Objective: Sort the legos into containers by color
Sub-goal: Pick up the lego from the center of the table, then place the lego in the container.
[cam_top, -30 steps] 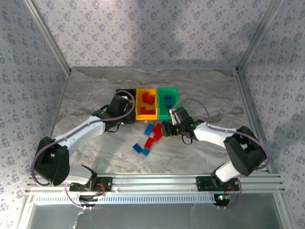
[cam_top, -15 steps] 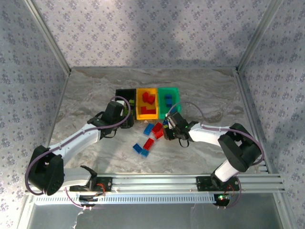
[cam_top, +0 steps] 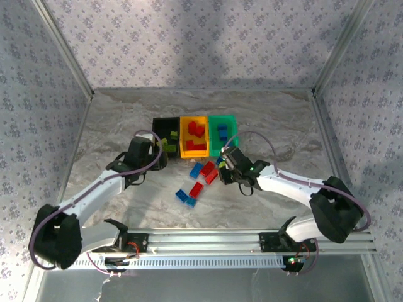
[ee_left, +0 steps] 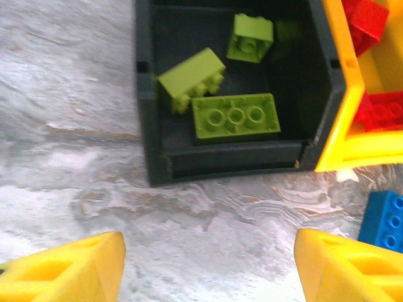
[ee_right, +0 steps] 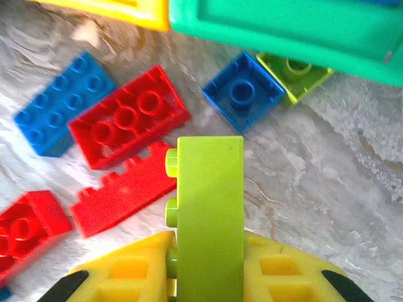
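Note:
The robot's right gripper should carry the lime green lego up, outward and across past the yellow-orange bin, then let go of it over the black bin point(cam_top: 166, 135), since lime bricks are there.
My right gripper point(ee_right: 210, 246) is shut on a lime green lego point(ee_right: 211, 207), held on edge just above the table, in front of the green bin point(ee_right: 283, 31). Under it lie loose legos: a red brick point(ee_right: 129, 119), a blue brick point(ee_right: 63, 113), a small blue one point(ee_right: 242, 91) and a small lime one point(ee_right: 296, 72). My left gripper point(ee_left: 211, 267) is open with nothing between its fingers, over bare table in front of the black bin point(ee_left: 227, 160), which holds three lime bricks point(ee_left: 236, 117). In the top view the right gripper point(cam_top: 223, 168) is by the pile.
The black bin point(cam_top: 157, 123), yellow-orange bin point(cam_top: 194, 153) and green bin point(cam_top: 223, 118) stand in a row mid-table. Red bricks lie in the yellow one, blue in the green one. More red point(cam_top: 196, 189) and blue point(cam_top: 184, 197) bricks lie nearer the arms. Frame walls enclose the table.
My right gripper has shut on the lime green lego at the pile. My left gripper has drawn back from the black bin toward the near left, still open.

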Action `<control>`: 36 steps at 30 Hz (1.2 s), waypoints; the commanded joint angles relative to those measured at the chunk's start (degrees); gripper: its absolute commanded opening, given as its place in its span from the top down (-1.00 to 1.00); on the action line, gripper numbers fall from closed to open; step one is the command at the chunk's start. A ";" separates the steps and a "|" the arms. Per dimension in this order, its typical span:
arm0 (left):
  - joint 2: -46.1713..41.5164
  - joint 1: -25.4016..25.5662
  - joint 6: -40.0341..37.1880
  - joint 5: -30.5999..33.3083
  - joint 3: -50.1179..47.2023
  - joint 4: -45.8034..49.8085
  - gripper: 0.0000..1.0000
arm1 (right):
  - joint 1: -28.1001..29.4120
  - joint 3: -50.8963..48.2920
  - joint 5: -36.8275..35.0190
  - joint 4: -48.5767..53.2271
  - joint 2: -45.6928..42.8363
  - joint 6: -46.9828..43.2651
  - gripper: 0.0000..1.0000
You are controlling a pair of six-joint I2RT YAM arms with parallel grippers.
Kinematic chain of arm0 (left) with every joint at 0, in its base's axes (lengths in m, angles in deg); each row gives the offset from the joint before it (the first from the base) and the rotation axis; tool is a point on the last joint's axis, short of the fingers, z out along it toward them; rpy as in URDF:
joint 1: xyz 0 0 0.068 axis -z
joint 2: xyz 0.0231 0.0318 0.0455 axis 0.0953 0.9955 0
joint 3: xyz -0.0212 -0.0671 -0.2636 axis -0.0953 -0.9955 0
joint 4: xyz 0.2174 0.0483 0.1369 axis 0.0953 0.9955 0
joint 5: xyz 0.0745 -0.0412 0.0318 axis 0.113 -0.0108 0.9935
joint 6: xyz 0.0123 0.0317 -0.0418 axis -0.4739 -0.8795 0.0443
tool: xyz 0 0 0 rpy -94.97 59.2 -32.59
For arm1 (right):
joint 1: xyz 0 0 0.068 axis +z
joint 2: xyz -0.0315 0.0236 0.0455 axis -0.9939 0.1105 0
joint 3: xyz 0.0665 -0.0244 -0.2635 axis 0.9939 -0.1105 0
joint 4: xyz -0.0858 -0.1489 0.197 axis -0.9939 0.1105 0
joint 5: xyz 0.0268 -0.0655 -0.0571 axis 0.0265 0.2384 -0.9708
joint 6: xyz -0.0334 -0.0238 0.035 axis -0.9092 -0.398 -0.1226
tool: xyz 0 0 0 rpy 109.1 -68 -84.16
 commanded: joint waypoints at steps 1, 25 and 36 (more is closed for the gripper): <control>-4.49 -3.74 0.01 0.93 -2.17 -1.60 -0.37 | 1.76 6.07 -2.19 3.71 -0.56 1.32 0.71; -8.02 -11.86 3.08 -4.71 -9.50 -5.24 -0.33 | 7.90 80.09 -3.87 21.41 53.99 -3.59 0.55; -7.51 -11.86 3.32 -5.24 -10.09 -6.21 -0.32 | 10.00 67.27 -4.43 16.08 42.86 -3.41 -0.16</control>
